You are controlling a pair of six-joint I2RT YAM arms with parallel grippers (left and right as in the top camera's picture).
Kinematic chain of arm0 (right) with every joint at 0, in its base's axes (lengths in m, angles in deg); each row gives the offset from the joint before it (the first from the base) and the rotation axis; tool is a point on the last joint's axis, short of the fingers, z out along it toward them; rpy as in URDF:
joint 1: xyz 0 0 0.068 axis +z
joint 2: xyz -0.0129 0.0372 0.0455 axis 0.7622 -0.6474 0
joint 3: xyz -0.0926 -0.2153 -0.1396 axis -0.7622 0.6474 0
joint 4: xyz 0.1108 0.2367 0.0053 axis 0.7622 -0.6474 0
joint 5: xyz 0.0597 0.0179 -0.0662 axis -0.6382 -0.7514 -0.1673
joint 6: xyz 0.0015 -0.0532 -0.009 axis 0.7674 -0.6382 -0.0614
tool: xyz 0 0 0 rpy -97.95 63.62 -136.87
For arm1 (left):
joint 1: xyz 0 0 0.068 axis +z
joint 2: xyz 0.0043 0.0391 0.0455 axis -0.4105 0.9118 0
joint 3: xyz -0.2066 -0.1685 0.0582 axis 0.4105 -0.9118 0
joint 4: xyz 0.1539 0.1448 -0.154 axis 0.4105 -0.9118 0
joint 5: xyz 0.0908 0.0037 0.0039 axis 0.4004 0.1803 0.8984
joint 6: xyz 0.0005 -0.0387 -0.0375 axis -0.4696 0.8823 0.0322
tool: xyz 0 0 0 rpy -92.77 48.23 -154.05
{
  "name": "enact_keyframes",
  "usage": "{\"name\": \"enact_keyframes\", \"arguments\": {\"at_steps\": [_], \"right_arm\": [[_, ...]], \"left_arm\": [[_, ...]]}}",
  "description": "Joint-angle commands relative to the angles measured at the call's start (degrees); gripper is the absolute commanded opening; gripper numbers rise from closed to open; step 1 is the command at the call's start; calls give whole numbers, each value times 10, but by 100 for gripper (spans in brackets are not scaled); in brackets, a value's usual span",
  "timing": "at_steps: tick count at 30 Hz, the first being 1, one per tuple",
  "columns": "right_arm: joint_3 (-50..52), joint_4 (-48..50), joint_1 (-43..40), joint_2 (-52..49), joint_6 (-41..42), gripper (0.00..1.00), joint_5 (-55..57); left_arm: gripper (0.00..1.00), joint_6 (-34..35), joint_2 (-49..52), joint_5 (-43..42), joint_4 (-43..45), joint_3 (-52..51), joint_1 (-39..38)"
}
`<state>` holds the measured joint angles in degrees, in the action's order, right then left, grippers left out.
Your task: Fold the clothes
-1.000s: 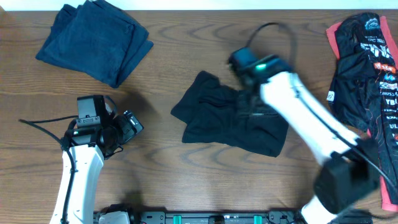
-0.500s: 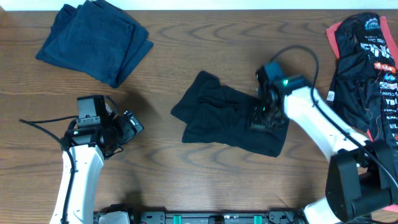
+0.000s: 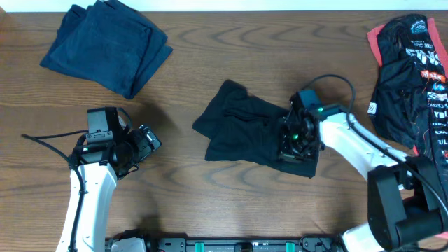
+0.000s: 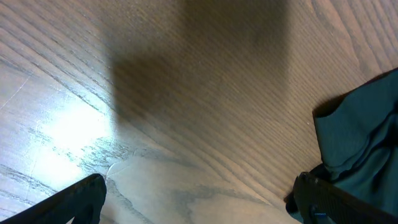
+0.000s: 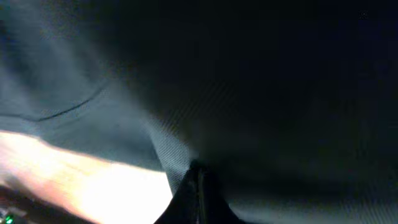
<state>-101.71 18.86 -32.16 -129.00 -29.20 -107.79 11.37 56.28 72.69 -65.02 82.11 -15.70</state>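
I will next move my right gripper slightly to the right in the overhead view, staying over the dark garment, and press down on it with shut fingers, because the garment is crumpled.
A crumpled black garment (image 3: 245,129) lies at the table's middle. My right gripper (image 3: 292,145) is pressed down on its right part. In the right wrist view the fingers (image 5: 198,186) are shut together on the dark cloth (image 5: 261,81), which fills the frame. My left gripper (image 3: 147,142) is open and empty over bare wood at the left; its two fingertips (image 4: 199,199) show wide apart in the left wrist view, with a dark teal cloth edge (image 4: 360,143) at the right.
A folded dark blue garment (image 3: 108,43) lies at the back left. A black and red printed jersey (image 3: 413,77) lies at the right edge. Bare wooden table (image 3: 210,196) shows along the front.
My right arm swung from the garment's top edge down to its right part and lowered onto the cloth. The left arm has not moved.
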Motion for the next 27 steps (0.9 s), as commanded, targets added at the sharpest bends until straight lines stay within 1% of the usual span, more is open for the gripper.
{"name": "enact_keyframes", "arguments": {"at_steps": [1, 4, 8, 13, 16, 18, 20, 23, 27], "right_arm": [[-66, -21, -35, 43, -23, 8, 14], [-89, -22, -68, 50, -30, 8, 13], [-73, 5, -95, 45, -46, 2, -35], [-25, 81, -96, 32, -49, 2, -106], [9, 149, -96, 15, -46, 3, -163], [25, 190, -96, 0, -28, 2, -185], [31, 210, -98, -20, -16, 2, -175], [31, 218, -110, -50, -12, 2, -130], [31, 227, -147, -74, -19, 1, -92]], "left_arm": [[98, -5, 2, 7, -1, -7, 2], [98, -5, 2, 7, -2, -7, 2], [98, -5, 2, 7, -2, -7, 2], [98, -5, 2, 7, -1, -7, 2], [98, -5, 2, 7, -2, -7, 2], [98, -5, 2, 7, -2, -7, 2], [98, -5, 2, 7, -2, -7, 2], [98, -5, 2, 7, -4, -7, 2], [98, -5, 2, 7, -6, -7, 2]]}}
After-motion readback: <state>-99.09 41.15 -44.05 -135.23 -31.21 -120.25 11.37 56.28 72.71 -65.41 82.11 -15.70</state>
